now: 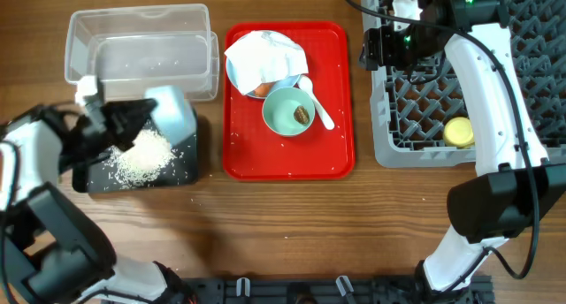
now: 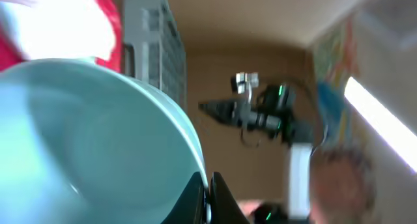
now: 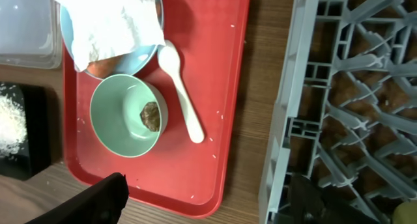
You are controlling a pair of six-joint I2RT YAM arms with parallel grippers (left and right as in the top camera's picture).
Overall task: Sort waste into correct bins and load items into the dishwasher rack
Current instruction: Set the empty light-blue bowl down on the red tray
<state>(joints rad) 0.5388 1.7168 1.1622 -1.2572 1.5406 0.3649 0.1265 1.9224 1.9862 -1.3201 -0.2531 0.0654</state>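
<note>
My left gripper needs to turn the light blue bowl level and lower it onto the red tray's near corner [image 1: 251, 155] by the black tray, since that spot lies clear.
My left gripper [image 1: 150, 114] is shut on the rim of the light blue bowl [image 1: 174, 117] and holds it tilted over the black tray [image 1: 186, 167]. White rice [image 1: 140, 158] lies piled in that tray. In the left wrist view the jaws [image 2: 207, 199] pinch the bowl's edge [image 2: 85, 139]. On the red tray [image 1: 287, 158] a napkin [image 1: 261, 57] and carrot [image 1: 263, 90] lie on the light blue plate [image 1: 234, 70]. Beside them are the mint green bowl [image 1: 283, 118] holding a brown scrap [image 1: 302, 115], and the white spoon [image 1: 317, 105]. My right gripper [image 1: 376, 48] is open and empty at the rack's [image 1: 416, 149] left edge. A yellow cup [image 1: 458, 132] sits in the rack. No red wrapper shows.
The clear tub [image 1: 141, 52] stands behind the black tray. The right wrist view shows the red tray [image 3: 221, 120] close to the rack's wall [image 3: 287, 120], with a strip of bare wood between them. A few rice grains dot the red tray.
</note>
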